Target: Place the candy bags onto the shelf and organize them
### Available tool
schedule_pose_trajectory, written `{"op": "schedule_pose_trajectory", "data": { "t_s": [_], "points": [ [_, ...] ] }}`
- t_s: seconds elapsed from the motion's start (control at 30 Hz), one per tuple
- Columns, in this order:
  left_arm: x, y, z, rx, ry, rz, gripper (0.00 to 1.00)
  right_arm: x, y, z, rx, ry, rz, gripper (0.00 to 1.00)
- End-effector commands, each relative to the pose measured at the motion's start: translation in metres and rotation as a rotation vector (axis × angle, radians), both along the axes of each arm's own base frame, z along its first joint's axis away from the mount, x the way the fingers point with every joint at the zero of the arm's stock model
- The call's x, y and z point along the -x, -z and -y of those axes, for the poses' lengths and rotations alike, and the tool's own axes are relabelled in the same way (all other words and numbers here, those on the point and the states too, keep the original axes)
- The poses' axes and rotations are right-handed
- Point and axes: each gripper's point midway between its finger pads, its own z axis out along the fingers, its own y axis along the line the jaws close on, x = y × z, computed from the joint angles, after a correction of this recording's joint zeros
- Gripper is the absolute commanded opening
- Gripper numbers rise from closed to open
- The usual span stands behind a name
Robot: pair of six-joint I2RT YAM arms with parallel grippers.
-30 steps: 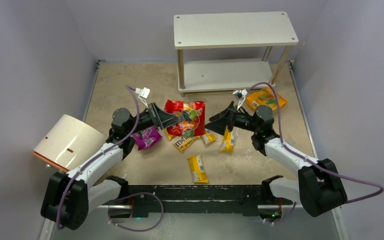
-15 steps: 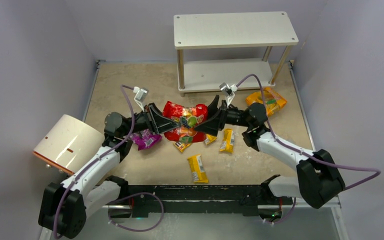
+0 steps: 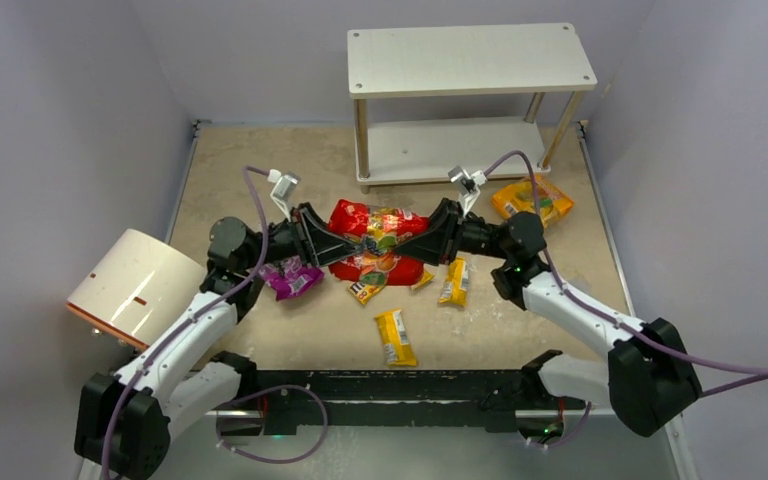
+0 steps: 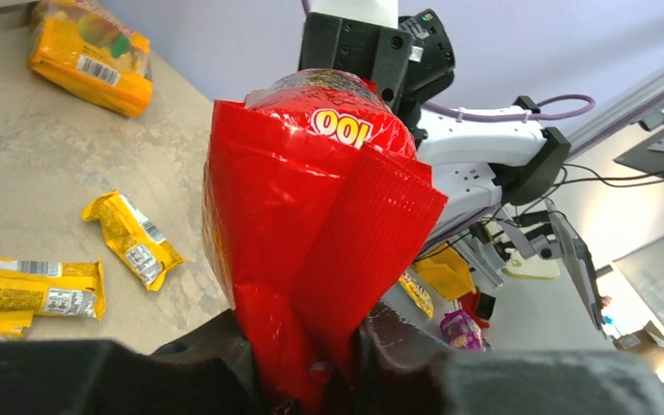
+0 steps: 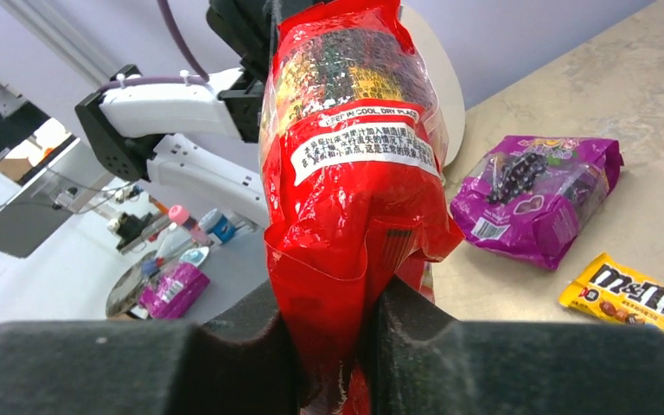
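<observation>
My right gripper should next move the red bag outward into the shelf [image 3: 470,60] and let go of it on the lower level's end [image 3: 393,152] nearest the white cylinder, because that spot is bare.
The red candy bag [image 3: 375,235] hangs well above the table, stretched between both grippers. My left gripper [image 3: 332,243] is shut on its left end, and in the left wrist view the red bag [image 4: 311,216] rises from between the jaws of that gripper [image 4: 311,363]. My right gripper [image 3: 422,242] is shut on the right end; the right wrist view has the crumpled red bag [image 5: 346,156] pinched in its gripper [image 5: 333,346]. The purple bag [image 3: 293,277] lies under the left arm. An orange bag [image 3: 532,200] lies near the white shelf [image 3: 470,60], whose two tiers are bare.
Yellow M&M's packets lie on the table: one [image 3: 395,336] near the front, one [image 3: 454,282] under the right arm, another [image 3: 368,290] below the red bag. A white cylinder with an orange rim [image 3: 135,283] lies at the left wall.
My right gripper swung in from beside a yellow packet to the red bag's right end and closed on it. The bag now spans both grippers, raised high over the table.
</observation>
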Motion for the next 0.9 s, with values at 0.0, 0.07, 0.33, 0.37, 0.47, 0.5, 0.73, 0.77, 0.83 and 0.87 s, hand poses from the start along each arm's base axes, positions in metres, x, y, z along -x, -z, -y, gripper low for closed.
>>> {"op": "schedule_pose_trajectory", "data": {
  "t_s": [0.0,0.07,0.33,0.37,0.47,0.5,0.73,0.77,0.83,0.87],
  "points": [
    [-0.034,-0.012,-0.013,-0.088,-0.224,0.082,0.47,0.017,-0.019,0.007,-0.032,0.0,0.054,0.19],
    [-0.042,-0.01,-0.022,-0.142,-0.315,0.083,0.73,0.009,-0.012,0.008,0.005,0.06,0.012,0.17],
    [-0.076,0.023,-0.096,-0.354,-0.811,-0.072,0.9,-0.032,0.022,0.024,0.126,0.359,-0.216,0.03],
    [-0.077,0.031,-0.105,-0.371,-0.865,-0.106,0.9,-0.038,0.028,0.026,0.141,0.39,-0.255,0.02],
    [-0.077,0.048,-0.12,-0.418,-0.94,-0.16,0.92,-0.061,0.049,0.04,0.182,0.505,-0.381,0.0],
    [-0.077,0.053,-0.125,-0.436,-0.962,-0.174,0.93,-0.072,0.057,0.048,0.185,0.555,-0.426,0.0],
    [-0.081,0.078,-0.129,-0.511,-0.977,-0.24,0.95,-0.154,0.068,0.102,0.181,0.97,-0.509,0.0],
    [-0.081,0.08,-0.129,-0.513,-0.978,-0.246,0.95,-0.163,0.062,0.106,0.152,1.011,-0.508,0.0],
    [-0.081,0.085,-0.129,-0.516,-0.983,-0.265,0.95,-0.182,0.046,0.109,0.073,1.062,-0.492,0.0],
    [-0.081,0.088,-0.129,-0.516,-0.983,-0.27,0.95,-0.192,0.04,0.109,0.033,1.083,-0.498,0.0]
  ]
}}
